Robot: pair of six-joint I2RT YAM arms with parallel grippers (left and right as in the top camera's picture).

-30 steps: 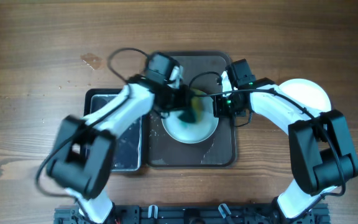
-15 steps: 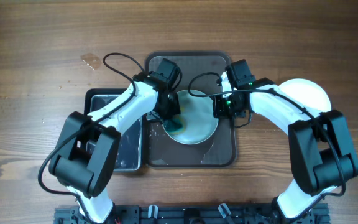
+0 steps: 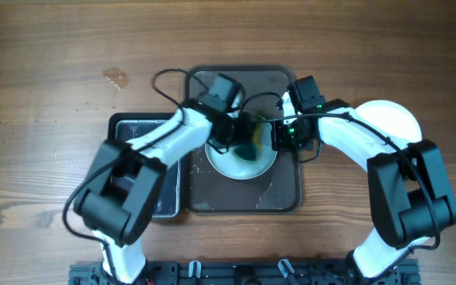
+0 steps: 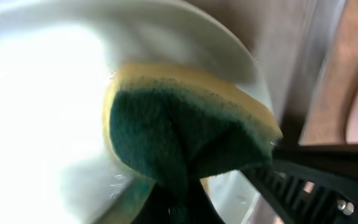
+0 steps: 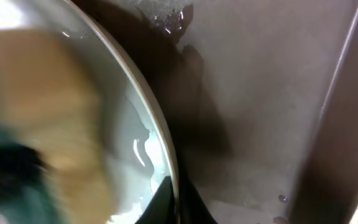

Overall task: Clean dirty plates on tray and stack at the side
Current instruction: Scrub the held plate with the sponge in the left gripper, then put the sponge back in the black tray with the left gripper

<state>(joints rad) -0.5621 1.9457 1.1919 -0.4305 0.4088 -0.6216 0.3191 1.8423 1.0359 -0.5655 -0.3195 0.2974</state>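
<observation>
My left gripper will next lift off the plate and go over the black tray (image 3: pixel 162 190) to let go of the sponge, because that tray is to its left in the overhead view.
A white plate (image 3: pixel 248 165) lies on the dark brown tray (image 3: pixel 283 194) at the table's middle. My left gripper (image 3: pixel 242 138) is shut on a yellow and green sponge (image 4: pixel 185 121) and presses it on the plate's upper right part. My right gripper (image 3: pixel 279 136) is shut on the plate's right rim (image 5: pixel 166 162), one finger on each side of the edge. The sponge shows blurred at the left of the right wrist view (image 5: pixel 36 124). A clean white plate (image 3: pixel 394 120) lies on the table at the right, partly hidden by my right arm.
A shallow black tray (image 3: pixel 161 198) with wet streaks lies left of the brown tray, under my left arm. A small stain (image 3: pixel 115 77) marks the wood at the upper left.
My left gripper has swept the sponge from the plate's left side to its upper right. The right gripper has kept its hold on the rim.
</observation>
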